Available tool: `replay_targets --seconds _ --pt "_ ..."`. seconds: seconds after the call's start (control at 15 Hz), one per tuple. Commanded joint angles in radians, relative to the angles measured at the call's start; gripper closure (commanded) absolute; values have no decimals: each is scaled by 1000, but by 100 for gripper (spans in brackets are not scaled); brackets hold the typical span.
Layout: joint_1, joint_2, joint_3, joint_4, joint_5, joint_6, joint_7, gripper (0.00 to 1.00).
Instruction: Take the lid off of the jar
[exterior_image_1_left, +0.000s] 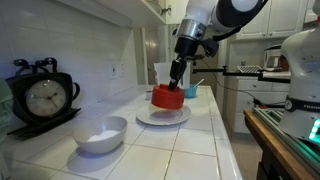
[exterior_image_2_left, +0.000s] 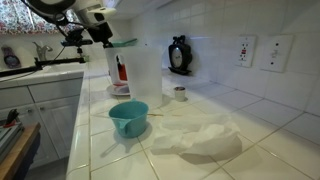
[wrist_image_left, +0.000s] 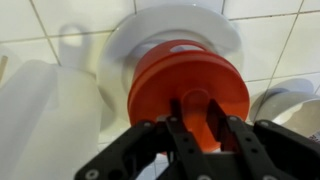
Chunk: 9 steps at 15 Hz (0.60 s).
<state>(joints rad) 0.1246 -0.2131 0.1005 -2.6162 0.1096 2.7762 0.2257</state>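
The red lid hangs above the white plate, so next I will lower my gripper a little to set it down and open off the knob.
The red lid (exterior_image_1_left: 167, 97) is off the jar and sits low over a white plate (exterior_image_1_left: 147, 118), touching it or just above it. My gripper (exterior_image_1_left: 177, 78) comes down from above and is shut on the lid's raised centre knob. In the wrist view the fingers (wrist_image_left: 197, 115) pinch the knob of the lid (wrist_image_left: 160, 75) above the plate (wrist_image_left: 215, 25). The tall translucent jar (exterior_image_1_left: 162, 73) stands open behind the plate, toward the counter's outer edge. In an exterior view the jar (exterior_image_2_left: 143, 72) stands in front and hides most of the lid (exterior_image_2_left: 122, 70) and the gripper.
A white bowl (exterior_image_1_left: 102, 133) and a black clock (exterior_image_1_left: 42, 97) stand on the counter's wall side. A small blue cup (exterior_image_1_left: 190, 91) is beside the plate. In an exterior view a teal cup (exterior_image_2_left: 129, 118) and a white cloth (exterior_image_2_left: 200, 138) lie on the tiles. The counter edge drops off beside them.
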Motion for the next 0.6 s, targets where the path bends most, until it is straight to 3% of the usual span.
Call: replay_targets --seconds 0.0,0.53 --pt "-17 35 8 4 -14 40 -14 92" --pt "-54 85 16 13 -115 49 20 92"
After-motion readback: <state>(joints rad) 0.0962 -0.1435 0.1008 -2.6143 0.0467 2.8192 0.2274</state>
